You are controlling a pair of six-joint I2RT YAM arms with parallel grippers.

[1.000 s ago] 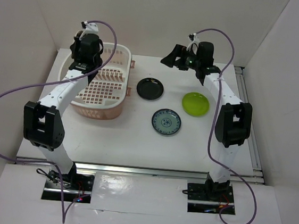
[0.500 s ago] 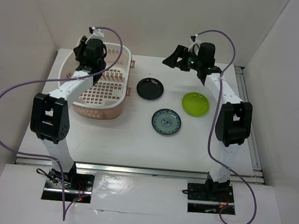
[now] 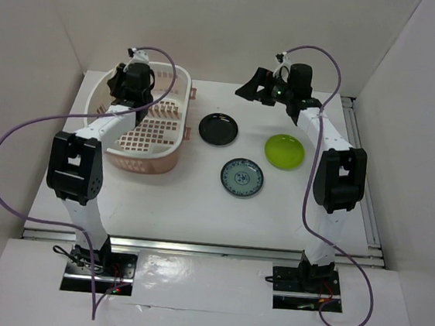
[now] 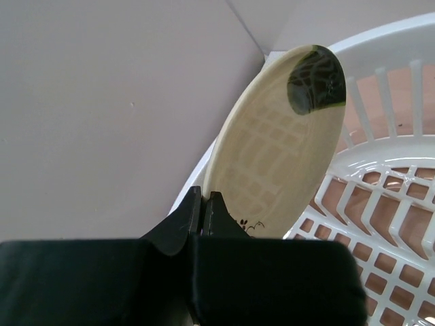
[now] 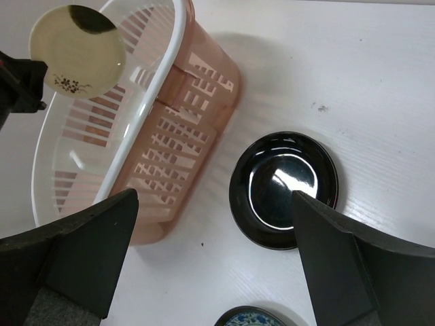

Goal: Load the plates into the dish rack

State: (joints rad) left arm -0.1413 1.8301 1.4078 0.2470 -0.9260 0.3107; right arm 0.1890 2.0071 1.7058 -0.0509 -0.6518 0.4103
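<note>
The left gripper is above the rack's empty white wires, so it will next lower the cream plate [image 4: 285, 149], already on edge, down beside them and let go of the plate's rim.
My left gripper [image 4: 204, 198] is shut on the rim of the cream plate [image 4: 285, 149], which has a dark patch, and holds it on edge over the far left end of the white dish rack [image 4: 380, 146]. The rack [image 3: 185, 82] sits at the table's back left. The right wrist view also shows the cream plate [image 5: 78, 51] above the rack [image 5: 153, 102]. My right gripper [image 5: 215, 197] is wide open and empty, hovering above the glossy black plate [image 5: 283, 190]. The black plate [image 3: 219, 129], lime green plate [image 3: 285, 151] and blue-white patterned plate [image 3: 242, 177] lie flat on the table.
White enclosure walls stand close behind the rack and along both sides. Purple cables loop from both arms. A metal rail [image 3: 361, 162] runs along the table's right edge.
My left gripper has moved down over the far left end of the rack with the cream plate in it. My right gripper has barely shifted.
</note>
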